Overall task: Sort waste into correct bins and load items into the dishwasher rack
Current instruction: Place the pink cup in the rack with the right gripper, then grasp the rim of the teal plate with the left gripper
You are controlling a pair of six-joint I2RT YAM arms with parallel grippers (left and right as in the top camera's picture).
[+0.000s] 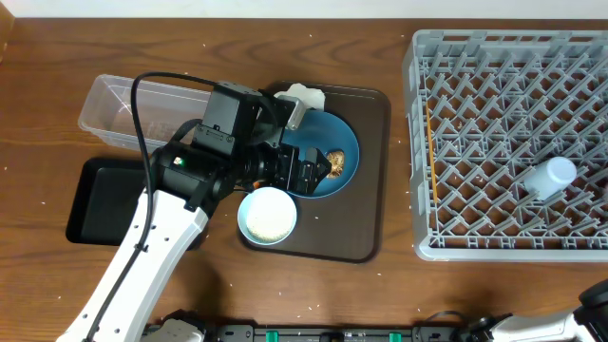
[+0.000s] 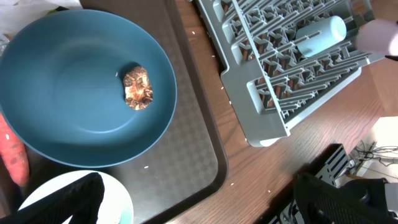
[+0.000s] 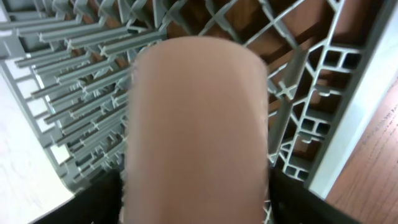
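The robot's left gripper will next turn and move down toward the orange carrot, onto the dish's rim beside it.
The dark blue dish sits on the brown serving tray and holds a brown food lump. My left gripper hangs open and empty over the dish's near edge; in the left wrist view its jaws span the tray edge. The white bowl stands beside the dish. An orange carrot lies at the dish's left. The white tissue lies at the tray's back. My right gripper is shut on the pink cup over the grey rack. The blue cup lies in the rack. The foil wrapper is out of view.
The clear tub and black tray sit left of the brown serving tray. Loose rice grains dot the tray and table. My left arm crosses the black tray's near corner. The rack fills the right side.
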